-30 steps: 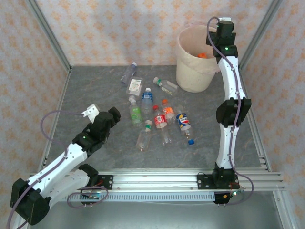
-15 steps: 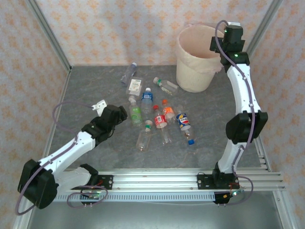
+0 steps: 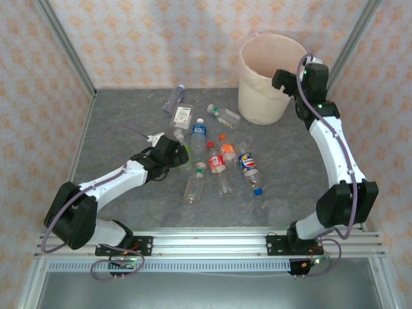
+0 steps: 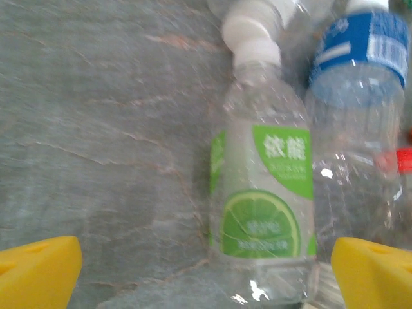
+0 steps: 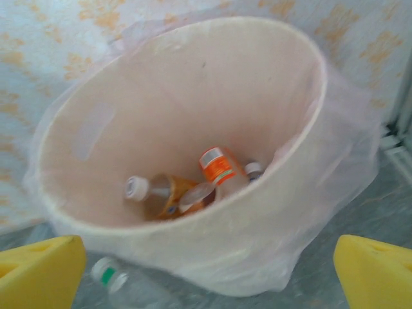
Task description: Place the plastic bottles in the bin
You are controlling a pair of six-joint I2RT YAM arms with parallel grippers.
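The left gripper's open yellow fingers already stand on either side, so the gripper should next go down onto the green label of the bottle (image 3: 186,153) (image 4: 262,193) and close there.
Several plastic bottles lie on the grey table floor, among them a green-label bottle (image 3: 183,154), a blue-label bottle (image 3: 198,134) and a red-label bottle (image 3: 215,162). My left gripper (image 3: 174,150) hovers open just over the green-label bottle (image 4: 267,187), its yellow fingertips (image 4: 38,270) spread wide on either side; the blue-label bottle (image 4: 360,77) lies alongside. The bin (image 3: 267,77) stands at the back right. My right gripper (image 3: 282,78) is open beside its right rim, holding nothing. Inside the bin (image 5: 193,90) lie an orange-label bottle (image 5: 219,167) and an amber bottle (image 5: 161,193).
More bottles lie near the bin: a green-capped one (image 3: 219,114), seen in the right wrist view as the green-capped bottle (image 5: 112,277) at the bin's foot, a flat white-label one (image 3: 183,116) and one by the back wall (image 3: 174,96). Patterned walls enclose the table.
The left arm has reached forward and right until its gripper is over the green-label bottle. The right gripper has drawn back from above the bin to its right side.
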